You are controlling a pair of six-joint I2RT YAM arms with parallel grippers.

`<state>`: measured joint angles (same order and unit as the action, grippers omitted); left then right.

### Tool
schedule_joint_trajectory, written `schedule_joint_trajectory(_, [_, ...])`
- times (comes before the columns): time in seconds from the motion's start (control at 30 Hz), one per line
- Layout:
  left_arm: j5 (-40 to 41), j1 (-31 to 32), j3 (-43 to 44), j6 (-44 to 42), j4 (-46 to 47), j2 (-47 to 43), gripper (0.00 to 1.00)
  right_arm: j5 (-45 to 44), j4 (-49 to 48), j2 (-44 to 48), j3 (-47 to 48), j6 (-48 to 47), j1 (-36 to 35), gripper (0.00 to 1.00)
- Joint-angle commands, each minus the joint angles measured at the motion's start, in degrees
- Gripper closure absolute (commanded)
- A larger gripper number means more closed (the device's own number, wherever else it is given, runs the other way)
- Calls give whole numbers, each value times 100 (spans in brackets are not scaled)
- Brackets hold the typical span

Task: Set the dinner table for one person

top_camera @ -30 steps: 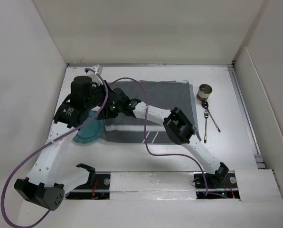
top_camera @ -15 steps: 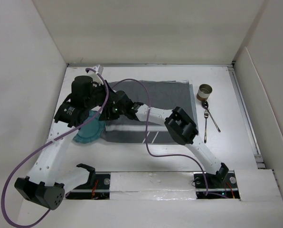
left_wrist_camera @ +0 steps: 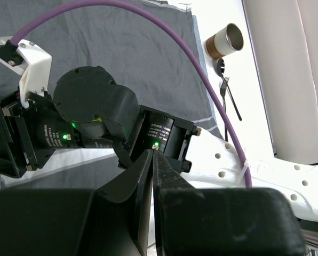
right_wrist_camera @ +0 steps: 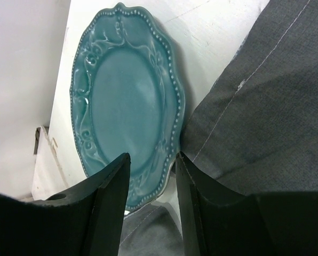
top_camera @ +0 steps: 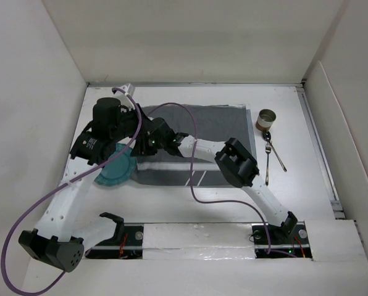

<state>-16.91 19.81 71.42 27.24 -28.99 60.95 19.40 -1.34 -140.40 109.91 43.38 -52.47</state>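
Note:
The plate's rim beside the mat runs between the open fingers of my right gripper, so next my right gripper should move down, to the left in the top view, and close.
The white dinner table (top_camera: 295, 185) carries a dark grey striped mat (top_camera: 215, 126). A teal plate (top_camera: 112, 174) lies flat on the table at the mat's left edge, partly under my arms. In the right wrist view the plate (right_wrist_camera: 124, 101) touches the mat (right_wrist_camera: 265, 106). My right gripper (right_wrist_camera: 151, 157) is open and empty, its jaws over the plate's near rim; in the top view the gripper (top_camera: 133, 150) is mostly hidden. My left gripper (left_wrist_camera: 152, 154) is shut and empty, hovering above the right arm's wrist (left_wrist_camera: 89, 117).
A metal cup (top_camera: 266, 118) stands at the mat's far right corner. A spoon (top_camera: 267, 154) and a fork (top_camera: 278, 159) lie just below it. White walls enclose the table on three sides. The purple cable (top_camera: 184, 117) loops over the mat.
My right wrist has moved a little to the right, away from the plate. The left arm has barely moved.

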Motion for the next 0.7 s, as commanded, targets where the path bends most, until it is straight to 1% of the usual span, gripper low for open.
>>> schedule_joint_trajectory(0.0, [-76,23,162,-88,96,-101,98,90,28,-224,425,13,-97,55])
schedule_joint_trajectory(0.03, [-76,23,153,-79,104,-118,98,108,29,-260,513,4,-97,55])
schedule_joint_trajectory(0.07, [-76,23,144,-79,104,-118,98,134,3,-277,540,22,-158,59])
schedule_joint_trajectory(0.1, [-76,23,136,-88,104,-118,98,178,-32,-330,575,57,-159,59])
schedule_joint_trajectory(0.43, [-85,23,74,-61,166,-127,98,495,-138,-673,971,312,-272,56])
schedule_joint_trajectory(0.57, [-102,23,13,-53,192,-127,98,618,-120,-892,1164,382,-325,66])
schedule_joint_trajectory(0.63, [-111,23,-14,-44,210,-127,98,670,-217,-954,1173,496,-326,65])
schedule_joint_trajectory(0.67, [-120,23,-40,-44,219,-136,98,688,-269,-989,1173,557,-378,59])
